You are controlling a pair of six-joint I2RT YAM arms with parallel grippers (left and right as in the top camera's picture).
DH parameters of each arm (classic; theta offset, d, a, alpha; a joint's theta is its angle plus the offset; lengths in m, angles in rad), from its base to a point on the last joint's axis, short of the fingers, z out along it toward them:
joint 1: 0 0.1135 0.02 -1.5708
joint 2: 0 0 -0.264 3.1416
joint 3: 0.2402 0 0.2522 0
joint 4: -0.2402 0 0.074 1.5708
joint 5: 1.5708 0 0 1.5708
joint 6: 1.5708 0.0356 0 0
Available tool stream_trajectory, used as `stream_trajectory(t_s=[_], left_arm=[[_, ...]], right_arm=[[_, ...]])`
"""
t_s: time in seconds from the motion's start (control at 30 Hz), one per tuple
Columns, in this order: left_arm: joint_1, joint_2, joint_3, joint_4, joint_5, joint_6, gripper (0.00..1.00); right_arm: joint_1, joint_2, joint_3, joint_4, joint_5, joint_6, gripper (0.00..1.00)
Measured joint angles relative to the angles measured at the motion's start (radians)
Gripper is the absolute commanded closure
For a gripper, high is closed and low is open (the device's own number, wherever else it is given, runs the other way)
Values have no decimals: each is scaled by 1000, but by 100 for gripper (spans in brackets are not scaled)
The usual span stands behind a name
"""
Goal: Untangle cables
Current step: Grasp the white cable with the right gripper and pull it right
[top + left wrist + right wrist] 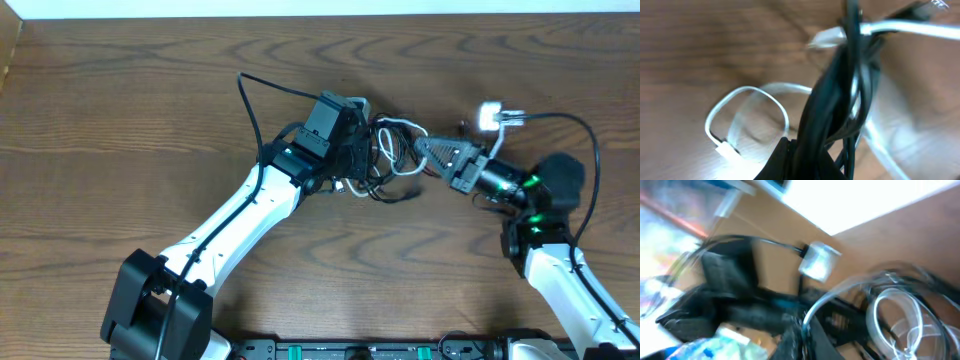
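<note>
The robot's right gripper will pull the white cable to the right in the overhead view, across the bare wood there and away from the tangle, and then let go.
The cables [392, 172] lie in a tangle of thin black and white cords at the table's centre, between my two grippers. My left gripper [352, 158] comes in from the left and is shut on a bundle of black cables [837, 100], which rise from its jaws. A white cable loop [747, 115] with a small plug hangs above the wood just left of that bundle. My right gripper [419, 148] points left into the tangle. It is shut on a white cable [840, 292] that curves into its jaws; the view is blurred. More white loops [900, 315] lie to its right.
The wooden table [120, 120] spreads around the tangle. A thicker black arm wire [250, 100] arcs over the left arm. The left wrist's silver camera housing [817, 260] hangs close in front of the right gripper. The table's far edge [320, 17] meets a white wall.
</note>
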Motion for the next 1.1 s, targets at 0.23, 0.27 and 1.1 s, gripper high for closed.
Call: stream_trajectory(t_s=[0.23, 0.27, 1.1], left_arm=[[-2, 0, 0, -5, -47, 7, 93], [-1, 0, 0, -18, -59, 7, 92], [0, 0, 0, -141, -843, 7, 92]], right_arm=[[-72, 0, 1, 153, -65, 106, 99], [-101, 0, 1, 166, -64, 111, 99], [-776, 0, 3, -444, 179, -290, 99]])
